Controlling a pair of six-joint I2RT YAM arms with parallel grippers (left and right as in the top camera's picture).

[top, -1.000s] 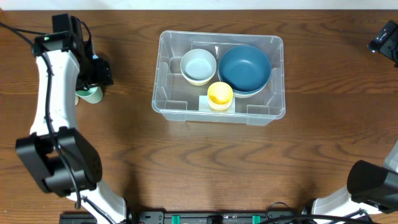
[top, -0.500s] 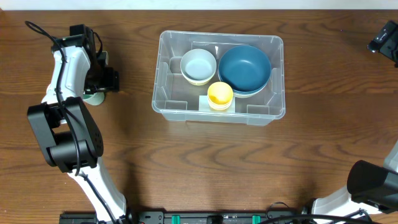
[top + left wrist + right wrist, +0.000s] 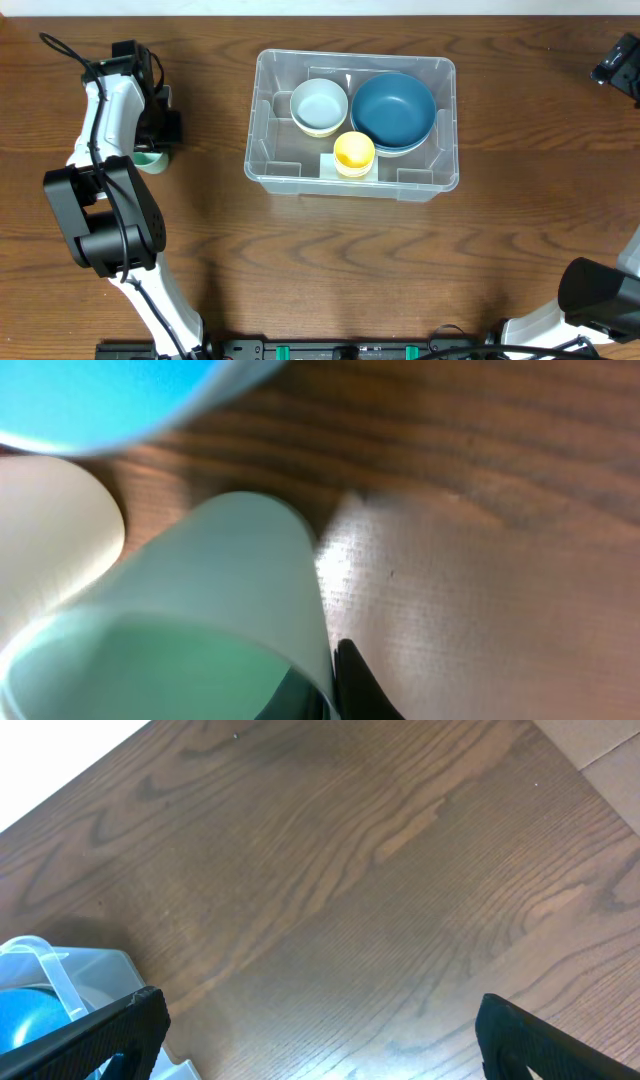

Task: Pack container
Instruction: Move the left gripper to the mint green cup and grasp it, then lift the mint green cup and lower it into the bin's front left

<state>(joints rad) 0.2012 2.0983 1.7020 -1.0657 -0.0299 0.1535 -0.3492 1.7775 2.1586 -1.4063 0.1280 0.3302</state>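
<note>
I will next lift my left gripper, swing it to its right in the overhead view, over the container's empty near corner (image 3: pixel 292 166), and lower it to release the cup.
The container (image 3: pixel 272 168), a clear plastic bin, stands at the table's middle back. Inside it are a pale bowl (image 3: pixel 319 105), a dark blue bowl (image 3: pixel 392 112) and a yellow cup (image 3: pixel 353 152). A mint-green cup (image 3: pixel 150 159) sits on the table at the far left. My left gripper (image 3: pixel 153 142) is over it. In the left wrist view the left gripper (image 3: pixel 327 672) pinches the green cup's (image 3: pixel 220 580) wall, one finger inside and one outside. My right gripper (image 3: pixel 320 1050) is open over bare wood, right of the container's corner (image 3: pixel 40 970).
The left wrist view shows a bright blue round thing (image 3: pixel 100 400) and a cream one (image 3: pixel 50 530) close beside the green cup. The right arm's end (image 3: pixel 620 62) stays at the far right back edge. Brown wood surrounds the container.
The left arm swung into a new pose over the green cup, and its fingers then shut on the cup's wall. The right arm and the container's contents have not moved.
</note>
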